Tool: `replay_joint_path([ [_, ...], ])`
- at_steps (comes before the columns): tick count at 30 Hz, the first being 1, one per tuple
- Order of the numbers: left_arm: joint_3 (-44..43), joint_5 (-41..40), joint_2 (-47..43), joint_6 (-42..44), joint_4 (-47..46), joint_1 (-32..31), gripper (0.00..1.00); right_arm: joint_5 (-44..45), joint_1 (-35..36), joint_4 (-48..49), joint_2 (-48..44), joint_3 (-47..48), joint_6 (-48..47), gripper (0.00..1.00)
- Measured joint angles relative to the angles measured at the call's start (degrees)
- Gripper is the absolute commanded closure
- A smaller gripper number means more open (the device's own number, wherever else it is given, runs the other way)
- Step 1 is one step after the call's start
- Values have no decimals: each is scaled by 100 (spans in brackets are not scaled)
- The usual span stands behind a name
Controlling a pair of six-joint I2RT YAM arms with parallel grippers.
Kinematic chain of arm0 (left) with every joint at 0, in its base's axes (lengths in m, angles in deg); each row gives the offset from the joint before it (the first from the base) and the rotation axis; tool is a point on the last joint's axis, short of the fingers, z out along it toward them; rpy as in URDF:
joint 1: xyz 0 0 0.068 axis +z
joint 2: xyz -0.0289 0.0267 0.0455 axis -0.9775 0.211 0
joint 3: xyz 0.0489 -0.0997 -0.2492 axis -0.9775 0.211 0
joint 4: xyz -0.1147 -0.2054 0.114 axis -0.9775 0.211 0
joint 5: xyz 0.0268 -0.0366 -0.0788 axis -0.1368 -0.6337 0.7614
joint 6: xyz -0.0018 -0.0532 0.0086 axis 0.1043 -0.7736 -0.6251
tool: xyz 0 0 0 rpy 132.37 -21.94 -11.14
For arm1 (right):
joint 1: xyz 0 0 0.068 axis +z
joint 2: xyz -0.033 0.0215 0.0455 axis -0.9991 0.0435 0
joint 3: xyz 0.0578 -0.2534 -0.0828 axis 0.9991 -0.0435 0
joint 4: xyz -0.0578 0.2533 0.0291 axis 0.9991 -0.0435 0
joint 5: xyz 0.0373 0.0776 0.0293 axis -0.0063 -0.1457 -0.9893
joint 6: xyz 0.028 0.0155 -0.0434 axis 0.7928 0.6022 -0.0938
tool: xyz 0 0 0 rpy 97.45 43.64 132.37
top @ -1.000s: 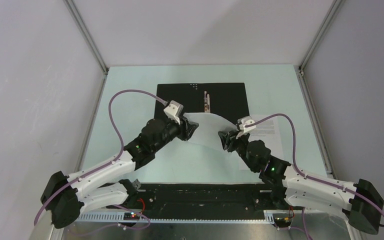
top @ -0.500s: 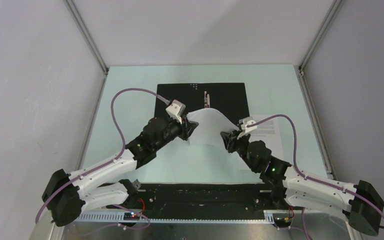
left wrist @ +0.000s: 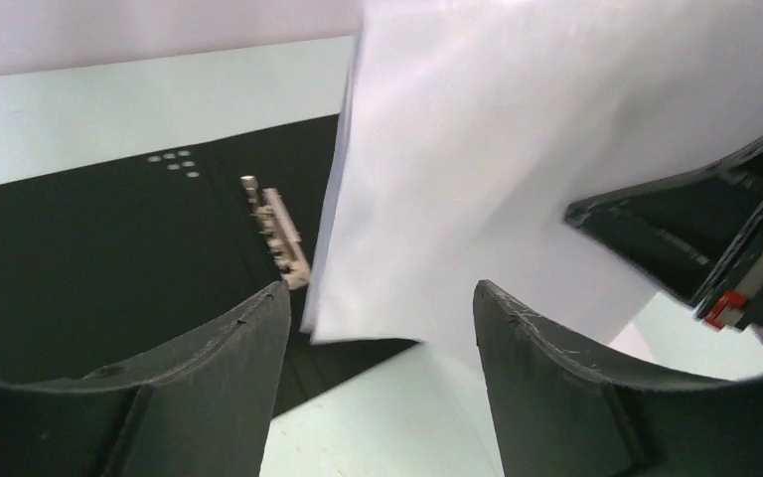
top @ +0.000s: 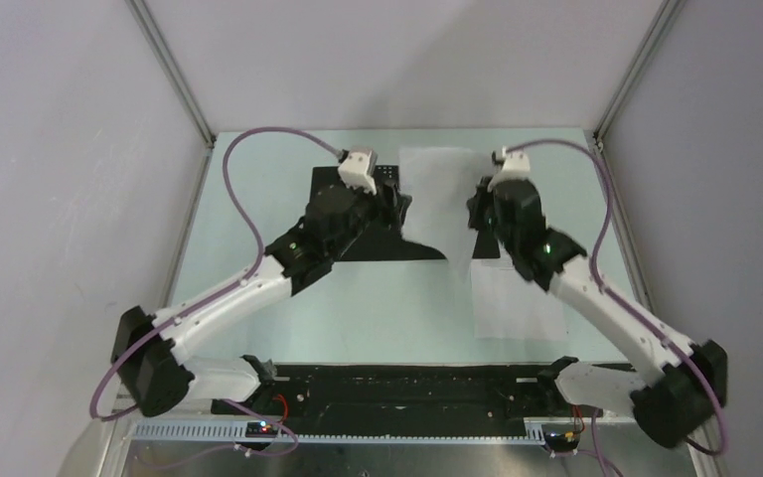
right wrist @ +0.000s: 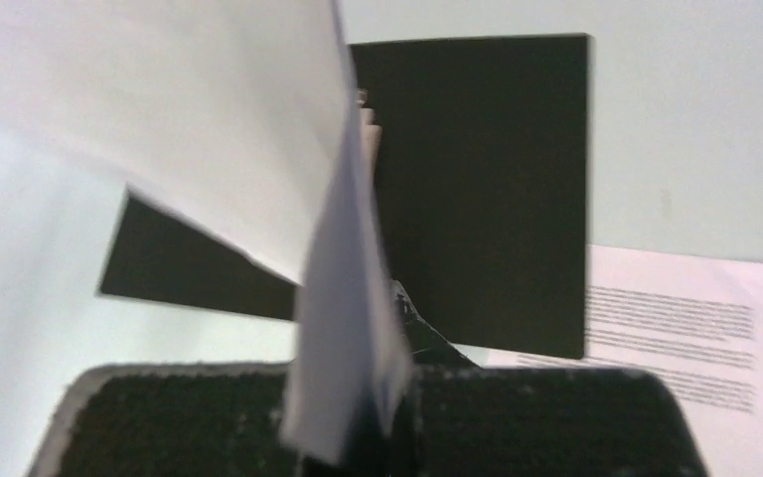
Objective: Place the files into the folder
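The metal clip is below and shows past the hanging sheet. My left gripper should tip its open fingers down next and lower them around the metal clip's raised bar (left wrist: 286, 238).
The folder (top: 353, 224) lies open at the back of the table, black inside up, with its metal clip (left wrist: 276, 231) showing in the left wrist view. My right gripper (top: 476, 209) is shut on the right edge of the plain white sheet (top: 435, 189) and holds it raised over the folder's right half. In the right wrist view the sheet (right wrist: 343, 298) runs edge-on into the closed jaws (right wrist: 378, 383). My left gripper (top: 394, 206) is open; the sheet's lower corner (left wrist: 427, 258) hangs just ahead of its spread fingers (left wrist: 382, 298), not pinched. The printed sheet (top: 517, 298) lies flat on the table.
The printed sheet (right wrist: 686, 318) lies right of the folder (right wrist: 487, 199), under my right arm, partly overlapping the folder's near right corner. Metal frame posts (top: 174, 75) rise at the back corners. A black rail (top: 407, 383) runs along the near edge.
Both arms have swung toward the back of the table, carrying the plain sheet from the table's middle up over the folder. The sheet was bowed between both grippers; now the left jaws stand open.
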Motion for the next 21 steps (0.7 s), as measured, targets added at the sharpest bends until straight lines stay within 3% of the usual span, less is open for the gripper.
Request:
replay_joint_path([
  [5, -1174, -575, 1244, -297, 713, 286, 33, -535, -1128, -1228, 1847, 1622, 52, 100],
  [13, -2796, -490, 3738, -542, 1847, 841, 35, -468, -1873, -2717, 4977, 3342, -142, 100],
  [16, -3130, -393, 4258, -555, 2168, 914, 35, -306, -1926, -3060, 5584, 3698, -229, 100],
  [21, -3845, -199, 4955, -599, 2435, 916, 40, -175, -1921, -3460, 5779, 4019, -341, 100],
])
